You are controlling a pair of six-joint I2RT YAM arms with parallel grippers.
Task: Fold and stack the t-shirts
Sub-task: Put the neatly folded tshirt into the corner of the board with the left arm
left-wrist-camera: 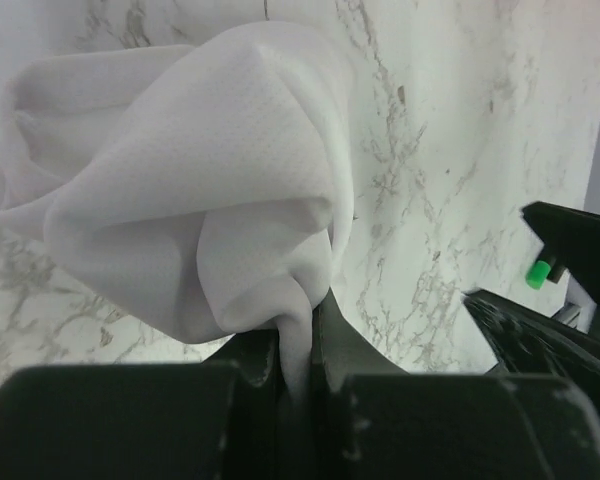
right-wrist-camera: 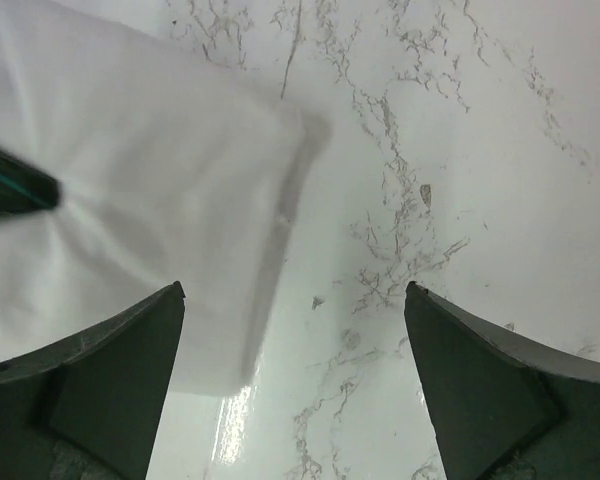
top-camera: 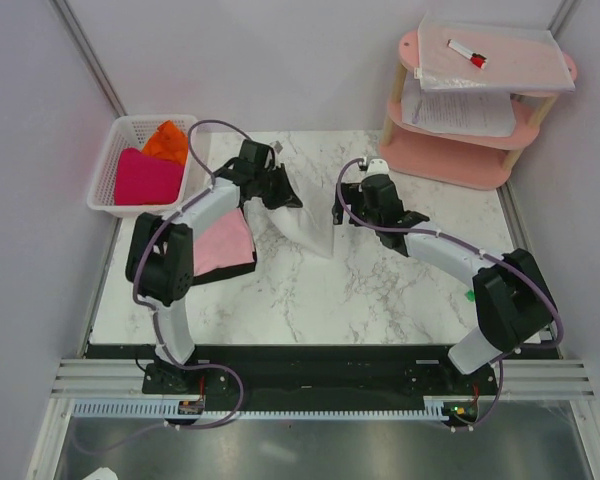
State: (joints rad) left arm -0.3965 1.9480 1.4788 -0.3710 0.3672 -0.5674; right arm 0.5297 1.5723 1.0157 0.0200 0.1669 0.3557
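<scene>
My left gripper moves to the left in the top view and down over the pale pink t-shirt (top-camera: 226,243) next. That t-shirt lies folded on top of the stack.
A white t-shirt (top-camera: 308,225) hangs bunched over the marble table (top-camera: 380,290), its lower corner trailing down to the right. My left gripper (top-camera: 278,193) is shut on a fold of it. In the left wrist view the cloth (left-wrist-camera: 200,180) billows out from a pinched fold between the closed jaws (left-wrist-camera: 300,350). My right gripper (top-camera: 342,211) is just right of the shirt and apart from it. It stands open (right-wrist-camera: 295,290), with bare marble between its fingers (right-wrist-camera: 500,370) and the shirt's edge (right-wrist-camera: 130,180) by the left one. A folded pale pink t-shirt (top-camera: 226,243) lies under my left arm.
A white lattice basket (top-camera: 104,170) at the back left holds a magenta t-shirt (top-camera: 145,178) and an orange one (top-camera: 167,142). A pink three-tier shelf (top-camera: 450,160) with paper sheets and a red marker (top-camera: 468,54) stands at the back right.
</scene>
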